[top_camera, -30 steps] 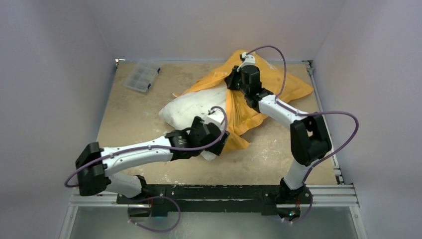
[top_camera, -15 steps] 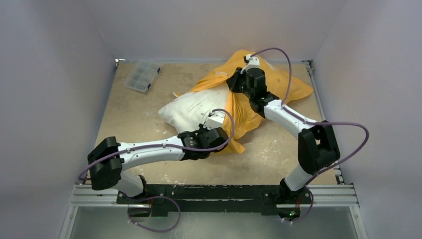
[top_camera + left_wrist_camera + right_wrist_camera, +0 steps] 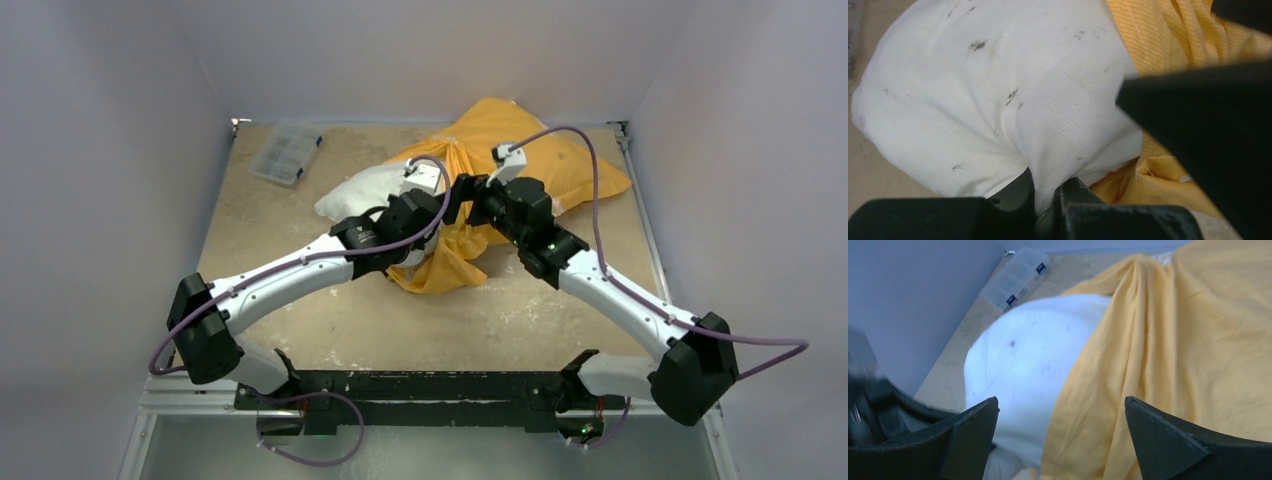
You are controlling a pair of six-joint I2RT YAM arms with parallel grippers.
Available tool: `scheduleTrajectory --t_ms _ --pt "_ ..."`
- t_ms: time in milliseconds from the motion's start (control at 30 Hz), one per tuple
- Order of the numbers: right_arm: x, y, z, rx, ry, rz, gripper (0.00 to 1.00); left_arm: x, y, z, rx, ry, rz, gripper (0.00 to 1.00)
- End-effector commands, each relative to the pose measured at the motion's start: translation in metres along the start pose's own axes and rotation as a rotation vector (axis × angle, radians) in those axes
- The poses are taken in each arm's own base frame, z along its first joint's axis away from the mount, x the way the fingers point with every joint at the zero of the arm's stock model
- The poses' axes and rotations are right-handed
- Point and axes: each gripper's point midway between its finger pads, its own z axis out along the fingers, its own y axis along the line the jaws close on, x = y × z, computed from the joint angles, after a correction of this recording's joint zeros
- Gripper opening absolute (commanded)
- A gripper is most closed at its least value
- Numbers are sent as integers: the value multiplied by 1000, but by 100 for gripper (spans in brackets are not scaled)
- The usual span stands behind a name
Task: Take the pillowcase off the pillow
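Observation:
The white pillow's pinched fold goes left in the top view with my left gripper next. The gripper then opens, since the pillow (image 3: 352,197) is still partly inside the pillowcase.
The white pillow (image 3: 352,197) lies mid-table, its right part still inside the orange-yellow pillowcase (image 3: 530,150). My left gripper (image 3: 428,202) is shut on a pinched fold of the pillow (image 3: 998,100) near the pillowcase's open edge (image 3: 1168,175); the fold runs down between its fingers (image 3: 1020,192). My right gripper (image 3: 468,195) hovers right beside it, open and holding nothing. Between its spread fingertips (image 3: 1060,405) I see the pillow (image 3: 1023,365) on the left and the pillowcase (image 3: 1188,350) on the right. Bunched pillowcase cloth (image 3: 445,265) hangs below both grippers.
A clear plastic compartment box (image 3: 285,153) sits at the table's far left, also showing in the right wrist view (image 3: 1015,282). Grey walls close in the table on three sides. A metal rail (image 3: 640,210) runs along the right edge.
My left gripper shut on the pillow and moved away from the near edge with it. My right gripper let go of the pillowcase's far end, opened, and pulled back beside the left one.

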Motion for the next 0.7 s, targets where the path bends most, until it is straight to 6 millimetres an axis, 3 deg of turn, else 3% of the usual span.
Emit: scheduleTrajectory --t_ms 0,167,300,400,467,667 --pt "35 7 -24 -26 97 10 99 -57 -5 -2 47 -108 -45 0" --pt "68 18 -26 -63 183 41 99 -75 -6 -9 78 -137 -78 0" --pt "89 -13 -13 115 209 105 98 -90 3 -23 78 -172 -101 0" --pt "103 -31 -12 208 226 136 92 -99 13 -38 73 -194 -108 0" --pt "103 -42 -10 272 209 145 85 -104 24 -48 51 -212 -112 0" --pt "89 -77 -6 375 153 168 41 -110 73 -74 -55 -253 -133 0"
